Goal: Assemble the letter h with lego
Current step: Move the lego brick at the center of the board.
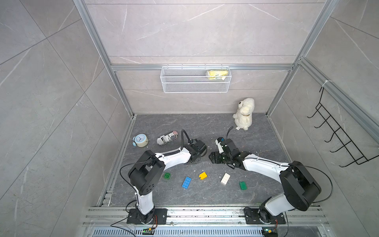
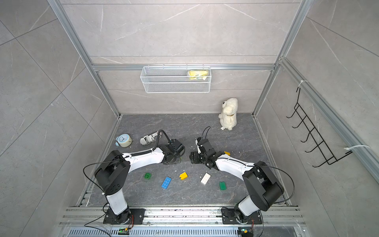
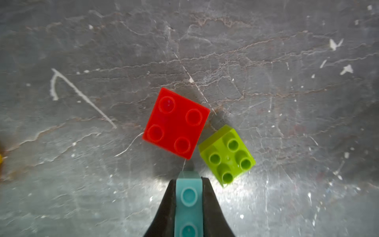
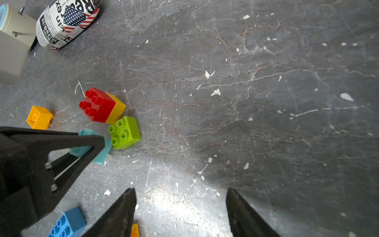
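Observation:
My left gripper pushes outward into the narrow gap between red and lime [image 3: 197,155] next, nudges lime aside, and lets go of the light blue brick [image 3: 188,197].
My left gripper [image 3: 188,178] is shut on a light blue lego brick [image 3: 188,197], held low over the floor. Just beyond it sit a red brick [image 3: 176,123] and a lime brick [image 3: 227,153], close together. The right wrist view shows the red brick [image 4: 98,103] stacked on a yellow one, with an orange brick [image 4: 39,118] beside it. My right gripper [image 4: 180,192] is open and empty, facing the left one across a gap. Nearer the arm bases lie a green square brick [image 1: 167,175], a blue oblong [image 1: 186,182], a yellow brick [image 1: 203,175], a white oblong [image 1: 225,178] and a green brick [image 1: 243,185].
A small alarm clock [image 1: 140,140] and a newspaper-print pouch [image 1: 167,137] lie at the back left. A white plush toy [image 1: 244,113] stands at the back right. A wire basket [image 1: 195,82] hangs on the rear wall, a black hook rack [image 1: 338,135] on the right wall.

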Controlling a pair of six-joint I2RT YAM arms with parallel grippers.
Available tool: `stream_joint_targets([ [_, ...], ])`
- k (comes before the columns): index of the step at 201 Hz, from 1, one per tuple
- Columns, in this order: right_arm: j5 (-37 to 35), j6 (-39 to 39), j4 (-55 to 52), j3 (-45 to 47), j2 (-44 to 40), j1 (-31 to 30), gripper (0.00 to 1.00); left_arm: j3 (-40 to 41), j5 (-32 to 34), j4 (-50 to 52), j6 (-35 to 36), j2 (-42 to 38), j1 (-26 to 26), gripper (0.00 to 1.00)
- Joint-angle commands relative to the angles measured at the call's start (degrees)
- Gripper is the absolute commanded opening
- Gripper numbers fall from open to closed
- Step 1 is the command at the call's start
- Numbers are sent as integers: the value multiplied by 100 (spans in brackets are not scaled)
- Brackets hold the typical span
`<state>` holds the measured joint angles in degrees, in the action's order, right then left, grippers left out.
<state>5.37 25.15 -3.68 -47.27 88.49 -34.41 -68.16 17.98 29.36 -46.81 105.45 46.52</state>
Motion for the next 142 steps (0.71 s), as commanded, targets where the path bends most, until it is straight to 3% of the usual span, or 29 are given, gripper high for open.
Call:
stream_joint_targets([
  [1,13,42,-88,-66,-119,1,72,-393,27,63,-120,212,15,0],
  [51,-21,33,-110,-82,-121,3,72,-1196,-181,-21,365,869,15,0],
  [85,-121,18,-161,-103,-134,4,72,-1571,-766,-339,683,1243,40,0],
  [142,-367,89,-138,-12,-298,5,72,-1429,-311,-91,1166,1083,67,0],
])
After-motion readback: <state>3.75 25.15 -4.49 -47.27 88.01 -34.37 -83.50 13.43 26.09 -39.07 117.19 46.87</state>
